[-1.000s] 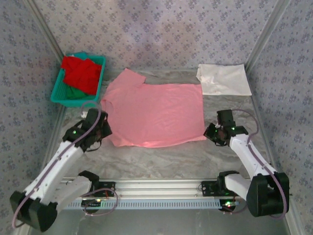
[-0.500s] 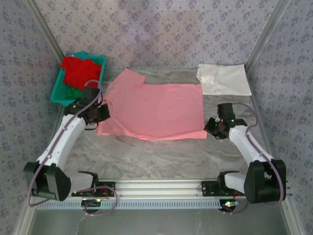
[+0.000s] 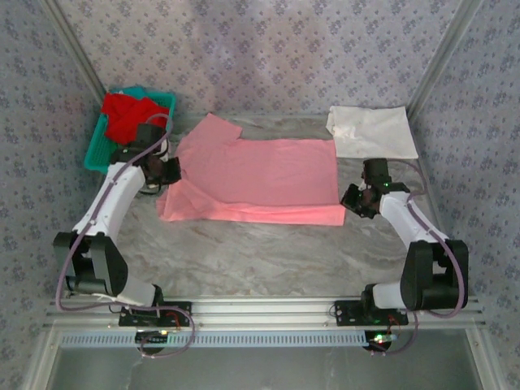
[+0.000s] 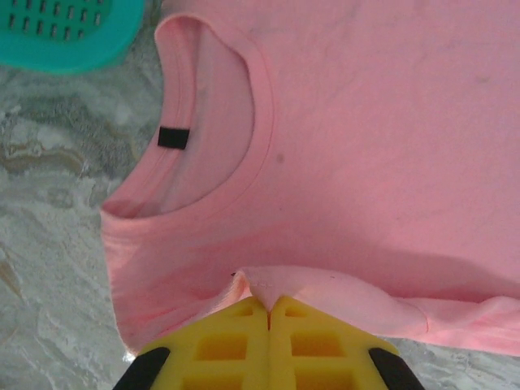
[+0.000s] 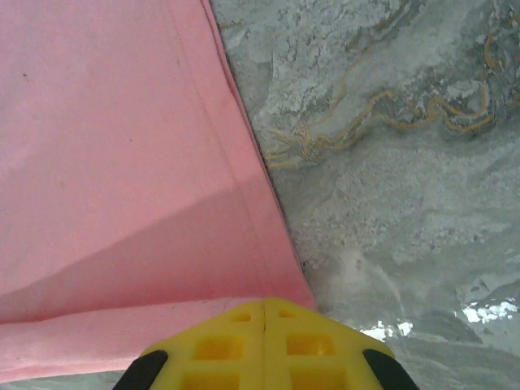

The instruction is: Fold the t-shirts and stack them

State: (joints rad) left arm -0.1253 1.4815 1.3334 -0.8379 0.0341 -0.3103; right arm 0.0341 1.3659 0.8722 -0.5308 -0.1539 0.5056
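The pink body's hem edge lies outward and below, so my right gripper will next ease the t-shirt's raised corner outward and down onto it and release the corner.
A light pink t-shirt lies across the middle of the table, its near edge lifted and doubled back over the body. My left gripper is shut on a pinch of pink cloth just below the collar; the yellow fingers meet on the fold, where that gripper pinches it. My right gripper is shut on the pink t-shirt's hem corner, and in the right wrist view it has its jaws pressed together. A folded white t-shirt lies at the back right. A red t-shirt sits in the basket.
A teal plastic basket stands at the back left, close to my left arm; its corner shows near the collar. Patterned walls enclose the table on three sides. Bare marbled tabletop lies between the shirt and the arm bases.
Both grippers have moved away from the bases toward the back, carrying the pink shirt's near edge up and over its body. The shirt's visible depth has shrunk.
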